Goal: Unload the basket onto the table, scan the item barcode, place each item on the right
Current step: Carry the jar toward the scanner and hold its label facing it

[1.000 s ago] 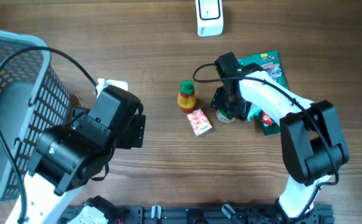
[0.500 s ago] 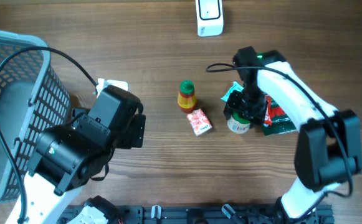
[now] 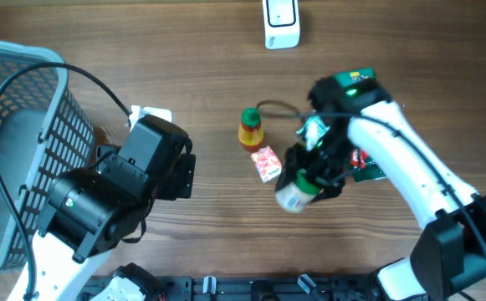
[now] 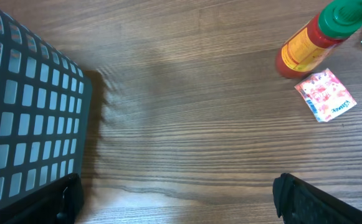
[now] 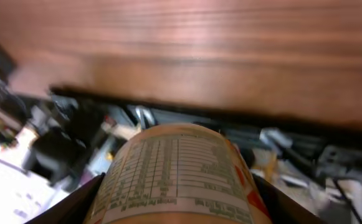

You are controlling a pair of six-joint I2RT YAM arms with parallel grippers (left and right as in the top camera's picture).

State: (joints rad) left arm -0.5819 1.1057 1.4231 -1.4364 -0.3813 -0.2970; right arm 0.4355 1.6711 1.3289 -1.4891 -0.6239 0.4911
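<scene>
I will next move my right gripper past the green snack bag, down to the empty wood to its right in the overhead view, and release the can [image 3: 294, 195] there.
The item is a round can [image 3: 294, 195] with a pale printed label, held tilted above the table in front of the red packet. My right gripper [image 3: 311, 178] is shut on it. In the right wrist view the can [image 5: 179, 177] fills the lower middle, its nutrition table facing the camera, with a dark finger [image 5: 80, 205] at each side. A white scanner [image 3: 281, 22] stands at the table's far edge. My left gripper [image 4: 181, 200] hangs open over bare wood next to the basket, holding nothing. No barcode shows in any view.
A grey mesh basket [image 3: 12, 125] fills the left side. A red sauce bottle [image 3: 251, 128] with a green cap and a small red packet [image 3: 267, 163] stand mid-table. A green snack bag [image 3: 360, 82] lies under the right arm.
My right gripper has lifted the can off the table beside the green bag and carried it to the front and left, tilting it over. The left arm has not moved.
</scene>
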